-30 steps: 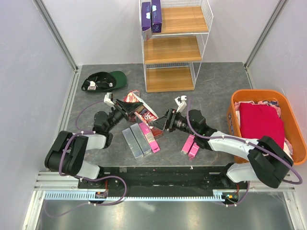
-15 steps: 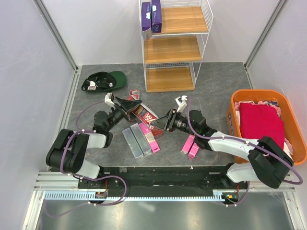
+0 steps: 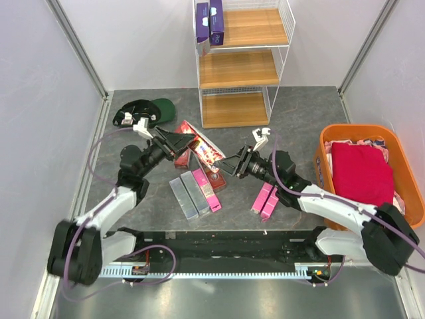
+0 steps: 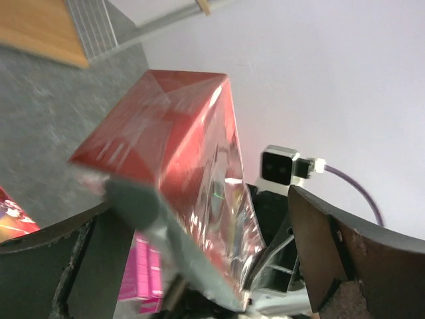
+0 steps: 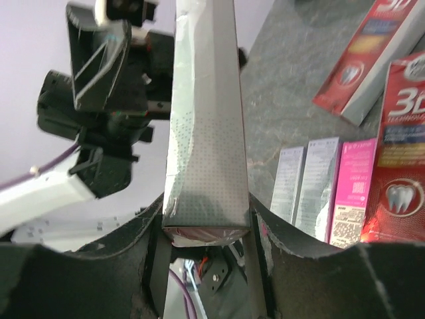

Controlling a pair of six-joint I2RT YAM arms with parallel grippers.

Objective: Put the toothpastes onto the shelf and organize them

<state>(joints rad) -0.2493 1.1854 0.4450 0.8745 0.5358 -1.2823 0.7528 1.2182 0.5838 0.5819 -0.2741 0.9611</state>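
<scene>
My right gripper will go up and carry the dark red carton outward onto the top board beside the purple cartons to release it, because bare wood shows there.
A dark red toothpaste carton point(image 3: 206, 154) with a silver side point(image 5: 206, 133) hangs over the table between both arms, and my right gripper point(image 3: 229, 166) point(image 5: 207, 226) is shut on its near end. My left gripper point(image 3: 180, 141) point(image 4: 199, 266) stands open around the carton's other end point(image 4: 179, 126), with gaps on both sides. On the table lie more red cartons point(image 3: 186, 127) point(image 5: 405, 166), two silver ones point(image 3: 182, 197) point(image 5: 289, 179), a pink one point(image 3: 208, 191) and a pink pair point(image 3: 267, 201). Two purple cartons point(image 3: 210, 21) stand on the top board of the shelf point(image 3: 239, 70).
An orange basket point(image 3: 325, 143) with red and pink cloth sits at the right edge. A dark green cap point(image 3: 149, 109) lies at the far left, just behind my left gripper. The shelf's middle and bottom boards hold nothing.
My left gripper has opened, let go of the red carton and drawn back up-left. My right gripper has shut on the carton and moved a little to the right with it.
</scene>
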